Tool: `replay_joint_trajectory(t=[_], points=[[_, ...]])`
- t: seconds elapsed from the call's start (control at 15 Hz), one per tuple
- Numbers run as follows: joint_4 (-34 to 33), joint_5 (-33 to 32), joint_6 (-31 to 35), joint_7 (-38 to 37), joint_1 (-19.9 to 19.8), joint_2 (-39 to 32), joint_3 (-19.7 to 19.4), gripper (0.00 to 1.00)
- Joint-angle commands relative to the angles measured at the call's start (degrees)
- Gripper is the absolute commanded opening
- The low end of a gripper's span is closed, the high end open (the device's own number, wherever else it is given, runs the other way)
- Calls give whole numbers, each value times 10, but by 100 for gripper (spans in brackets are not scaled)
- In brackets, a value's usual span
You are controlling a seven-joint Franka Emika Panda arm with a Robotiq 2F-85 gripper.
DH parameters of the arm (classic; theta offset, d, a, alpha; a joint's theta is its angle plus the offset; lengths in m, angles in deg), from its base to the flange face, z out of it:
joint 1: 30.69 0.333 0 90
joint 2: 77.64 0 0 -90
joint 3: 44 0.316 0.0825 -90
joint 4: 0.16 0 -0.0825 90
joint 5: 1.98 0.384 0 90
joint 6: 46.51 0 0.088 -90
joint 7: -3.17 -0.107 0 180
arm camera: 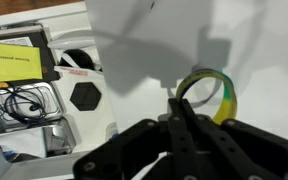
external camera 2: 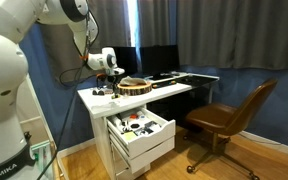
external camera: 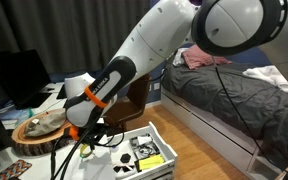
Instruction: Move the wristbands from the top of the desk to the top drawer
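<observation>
I will move my gripper over the open drawer next, which is below my gripper and to its left in the wrist view, and then down beside the black hexagonal piece to release.
In the wrist view my gripper [arm camera: 180, 102] has its fingers pressed together on the rim of the yellow-green wristband [arm camera: 222, 100]. A pale band seems to lie against its inside. The ring sticks out past the fingertips over the white desk [arm camera: 154, 40]. In an exterior view the gripper [external camera 2: 106, 86] is low over the desk's [external camera 2: 169, 91] near end, beside the wooden slab [external camera 2: 136, 86]. The top drawer [external camera 2: 156, 131] is pulled open below, holding several items. It also shows in the wrist view [arm camera: 44, 90] and in an exterior view [external camera: 160, 141].
The wooden slab [external camera: 39, 131] carries some objects. The drawer holds a yellow paper [arm camera: 14, 65], black cables [arm camera: 19, 100] and a black hexagonal piece [arm camera: 86, 97]. Monitors [external camera 2: 154, 60] stand at the back of the desk. A brown chair [external camera 2: 229, 118] and a grey-covered bed [external camera: 234, 90] are nearby.
</observation>
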Motion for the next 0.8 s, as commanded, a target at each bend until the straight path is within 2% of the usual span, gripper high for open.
replay_joint_trajectory(t=[0.0,0.47,0.73], points=[[97,17,37,-52,-22,75,-8,1],[227,-2,104,-133,-60,135,-26,1],[282,-1,147,-127,-88,143,-22,1]])
